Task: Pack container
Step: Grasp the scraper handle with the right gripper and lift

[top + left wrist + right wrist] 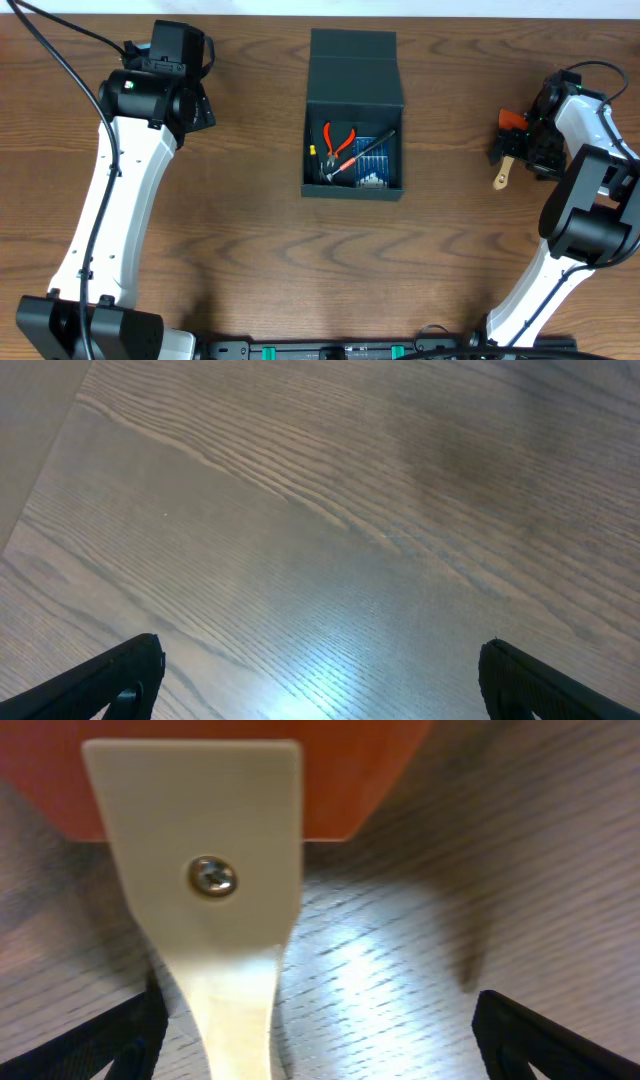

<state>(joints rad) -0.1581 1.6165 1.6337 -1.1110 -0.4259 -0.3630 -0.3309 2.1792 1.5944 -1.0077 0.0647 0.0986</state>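
Note:
The cream handle's narrow neck (507,162) (236,1010) already lies between the fingers of my right gripper, so I will keep the gripper at this height and close them onto it next.
The container (352,191), a dark square box, stands at the table's middle with its flap lid (354,70) folded back. Inside lie red-handled pliers (338,140), a small blue case (372,160) and a dark-handled tool. At the right, a tool with a cream handle (503,176) and an orange head (512,120) lies on the table. My right gripper (518,145) hovers over it, open. In the right wrist view the cream handle (210,850) lies between the fingers of the right gripper (320,1010), close to the left one. My left gripper (203,108) is open over bare wood (320,655).
The wooden table (250,230) runs to the far edge just behind the lid. Black cables trail off at the upper left (60,40). Both arm bases stand at the near edge.

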